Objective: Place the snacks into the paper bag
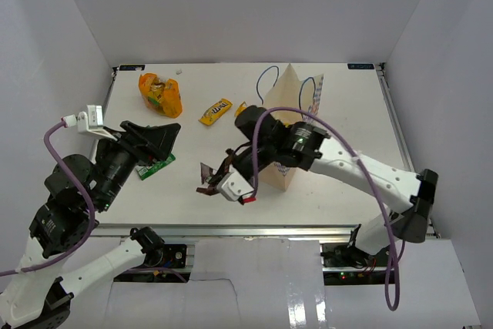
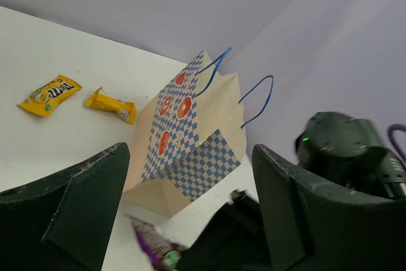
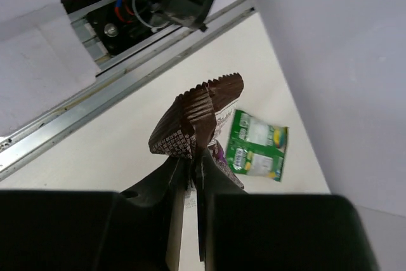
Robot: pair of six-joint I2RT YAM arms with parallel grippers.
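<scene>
The bar hangs beside the bag. My right gripper should swing and turn outward next, to the right in the top view, over the paper bag's opening (image 1: 290,98).
My right gripper (image 1: 218,176) is shut on the dark brown bar (image 3: 196,118) and holds it above the table, left of the paper bag (image 1: 289,117). The bar also shows in the top view (image 1: 208,175). The bag stands upright with blue cord handles and shows in the left wrist view (image 2: 190,138). My left gripper (image 1: 166,140) is open and empty, over the small green packet (image 1: 156,166), which also shows in the right wrist view (image 3: 259,146). A crinkly orange bag (image 1: 159,95) lies at the far left. Two yellow candy packs (image 1: 216,111) (image 1: 241,108) lie behind the bag's left side.
The table's metal front rail (image 1: 254,230) runs along the near edge. White walls enclose the table on the left, back and right. The right arm's purple cable (image 1: 370,190) loops over the table's right half.
</scene>
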